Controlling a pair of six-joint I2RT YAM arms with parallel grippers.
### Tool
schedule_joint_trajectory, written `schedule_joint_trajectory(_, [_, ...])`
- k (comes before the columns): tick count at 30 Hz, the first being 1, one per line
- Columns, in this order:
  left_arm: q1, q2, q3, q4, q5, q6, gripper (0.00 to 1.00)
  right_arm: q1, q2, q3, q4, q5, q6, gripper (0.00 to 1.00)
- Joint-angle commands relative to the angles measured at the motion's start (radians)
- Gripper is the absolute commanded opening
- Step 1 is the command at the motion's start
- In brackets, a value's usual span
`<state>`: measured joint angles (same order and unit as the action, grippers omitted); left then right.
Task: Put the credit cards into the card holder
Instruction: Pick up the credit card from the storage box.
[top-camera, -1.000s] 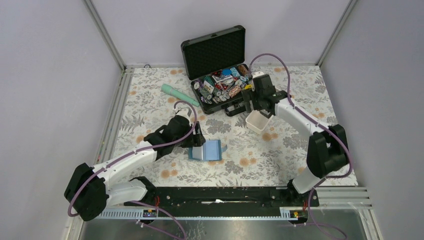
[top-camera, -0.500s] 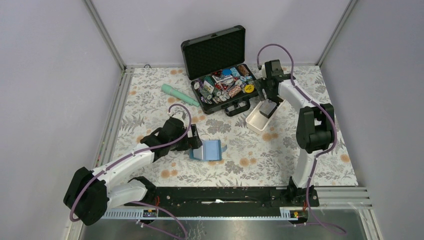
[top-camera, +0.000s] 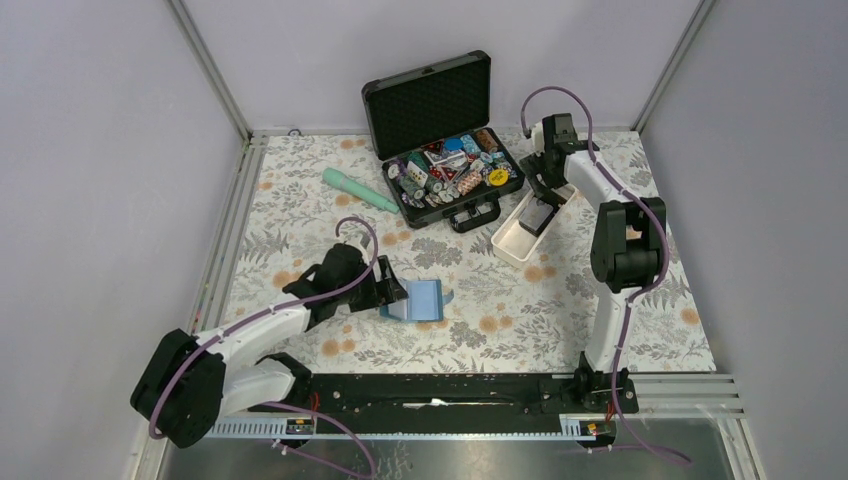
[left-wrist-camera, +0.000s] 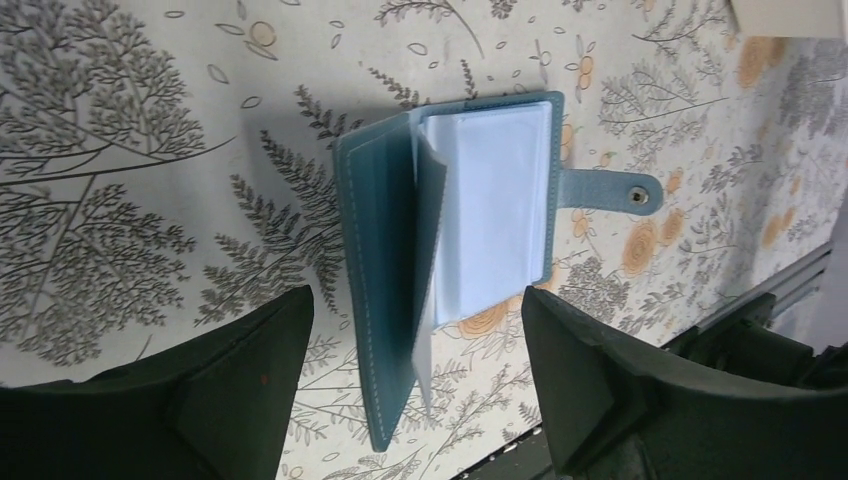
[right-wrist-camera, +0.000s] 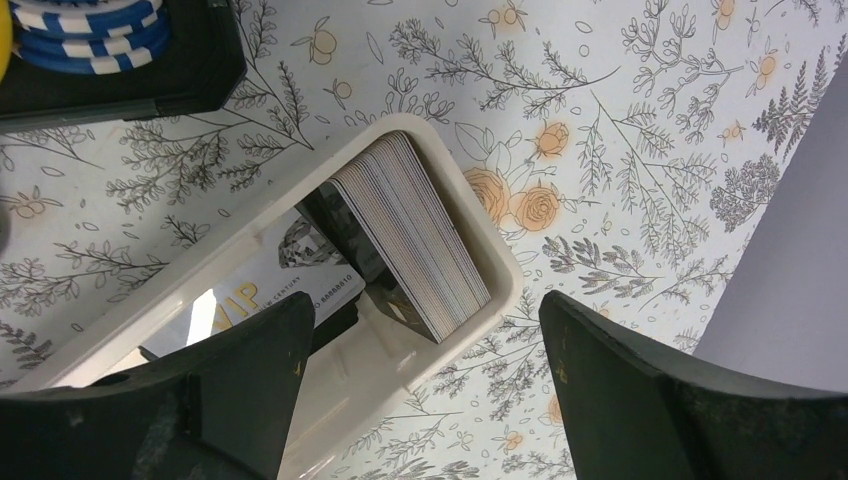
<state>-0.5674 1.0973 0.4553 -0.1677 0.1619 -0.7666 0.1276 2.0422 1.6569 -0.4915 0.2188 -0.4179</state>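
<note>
My right gripper moves down into the tray onto the stack's front card next, at the tray's end away from the case, where bare tray leaves finger room.
The teal card holder lies open on the flowered table, with pale blue sleeves showing and its snap strap to one side. My left gripper is open. In the left wrist view the left gripper straddles the holder's near end, where a cover and one leaf stand up between the fingers without touching them. The credit cards sit in a long white tray: a stack on edge and a silver card lying flat. My right gripper hangs open above the tray's far end, holding nothing.
A black foam-lined case full of poker chips stands open just left of the tray. A mint-green cylinder lies at the back left. The black base rail runs along the near edge, and enclosure walls stand on three sides.
My right arm has swung back and to the right, uncovering the cards in the tray. My left gripper has come down a little towards the card holder, with its jaws starting to close.
</note>
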Motion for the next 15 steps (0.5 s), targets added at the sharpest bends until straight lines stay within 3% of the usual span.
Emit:
schedule_joint_trajectory(1, [0.006, 0.025, 0.001, 0.115, 0.055, -0.028, 0.78, -0.009, 0.011, 0.05, -0.028, -0.022, -0.057, 0.9])
schedule_joint_trajectory(10, [0.008, 0.066, -0.001, 0.138, 0.07, -0.023, 0.71, -0.009, 0.059, 0.059, -0.028, -0.017, -0.086, 0.89])
schedule_joint_trajectory(15, [0.008, 0.078, -0.001, 0.132, 0.058, -0.02, 0.53, -0.009, 0.07, 0.052, -0.014, 0.007, -0.099, 0.9])
